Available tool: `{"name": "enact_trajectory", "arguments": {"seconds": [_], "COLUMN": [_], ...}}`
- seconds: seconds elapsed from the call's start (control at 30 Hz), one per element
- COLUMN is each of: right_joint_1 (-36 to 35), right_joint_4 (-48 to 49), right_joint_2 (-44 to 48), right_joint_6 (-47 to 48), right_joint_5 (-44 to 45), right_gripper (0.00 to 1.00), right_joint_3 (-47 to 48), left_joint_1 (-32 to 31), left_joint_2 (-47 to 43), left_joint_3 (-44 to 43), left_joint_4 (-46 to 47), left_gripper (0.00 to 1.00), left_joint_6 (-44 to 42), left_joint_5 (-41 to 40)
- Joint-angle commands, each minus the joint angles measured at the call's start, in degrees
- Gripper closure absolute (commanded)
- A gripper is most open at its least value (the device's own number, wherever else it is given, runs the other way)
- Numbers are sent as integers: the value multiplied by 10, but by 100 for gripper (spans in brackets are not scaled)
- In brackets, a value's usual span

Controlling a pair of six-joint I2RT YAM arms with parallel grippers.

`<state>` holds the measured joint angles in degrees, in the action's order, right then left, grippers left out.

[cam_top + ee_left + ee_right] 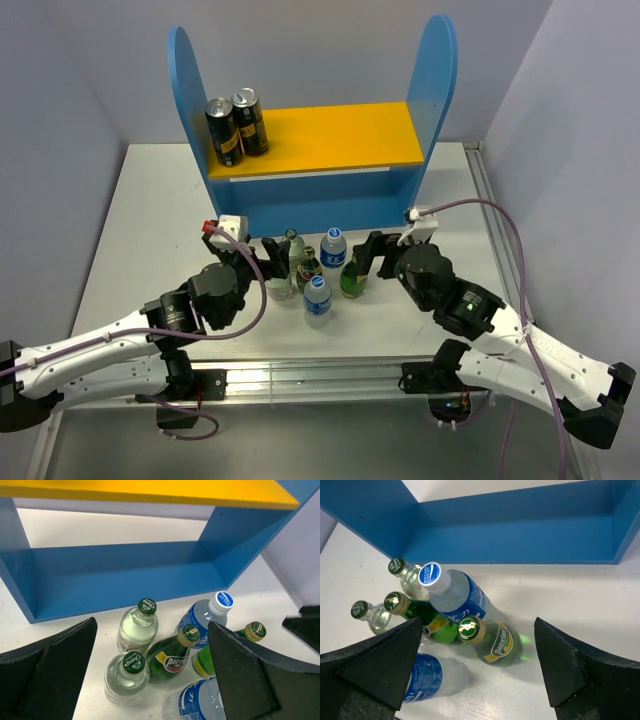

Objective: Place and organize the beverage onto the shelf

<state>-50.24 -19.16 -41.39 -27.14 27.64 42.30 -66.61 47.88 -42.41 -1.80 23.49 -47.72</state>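
Note:
The right gripper lowers and shifts onto the neck of the nearest green Perrier next, before grabbing, since empty table beside it leaves a finger room.
Six small bottles stand clustered on the table in front of the blue shelf. Two are green Perrier bottles, two are clear water bottles with blue labels, and two are squat clear bottles with green caps. My left gripper is open, raised at the cluster's left side, with no bottle between its fingers. My right gripper is open at the cluster's right side, spanning one Perrier and a water bottle. Neither touches a bottle.
Two dark cans stand at the left end of the shelf's orange-yellow upper board. The lower blue level holds nothing. Grey walls close in on both sides of the white table.

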Motion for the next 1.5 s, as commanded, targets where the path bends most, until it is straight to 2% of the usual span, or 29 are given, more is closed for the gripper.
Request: {"name": "enact_trajectory", "arguments": {"seconds": [0.0, 0.13, 0.3, 0.5, 0.7, 0.9, 1.0, 1.1, 1.17, 1.2, 1.23, 1.33, 1.47], "right_joint_1": [-17, -22, -28, -29, -30, -30, -30, -29, -29, -30, -29, -30, -29], "right_joint_4": [15, 29, 53, 105, 169, 206, 206, 209, 207, 205, 196, 164, 108], "right_joint_2": [18, 18, -26, -60, -105, -159, -172, -172, -170, -168, -167, -150, -108], "right_joint_6": [2, -22, -30, -23, -12, -8, -7, -7, -6, -3, -2, 7, 33], "right_joint_5": [26, 36, 45, 59, 99, 117, 127, 135, 139, 142, 146, 166, 217], "right_gripper": [0, 0, 0, 0, 8, 27, 41, 63, 73, 89, 100, 100, 100], "right_joint_3": [-26, -57, -71, -84, -93, -88, -85, -89, -88, -86, -83, -59, 21], "left_joint_1": [-3, -3, -3, -3, -3, -3, -3, -3, -3, -3, -3, -3, -3], "left_joint_2": [-31, -38, -23, 2, -2, -3, -11, -21, -25, -27, -32, -39, -51], "left_joint_3": [11, 41, 65, 69, 86, 89, 97, 104, 105, 106, 106, 109, 112], "left_joint_4": [3, 13, 64, 91, 105, 102, 105, 109, 108, 107, 105, 102, 99], "left_gripper": [1, 1, 1, 1, 1, 1, 2, 2, 2, 2, 2, 2, 2], "left_joint_6": [3, 3, 4, 2, 1, 1, 0, -2, -2, -2, -1, 0, 1], "left_joint_5": [-29, -1, 43, 56, 62, 55, 54, 53, 52, 52, 52, 50, 51]}}
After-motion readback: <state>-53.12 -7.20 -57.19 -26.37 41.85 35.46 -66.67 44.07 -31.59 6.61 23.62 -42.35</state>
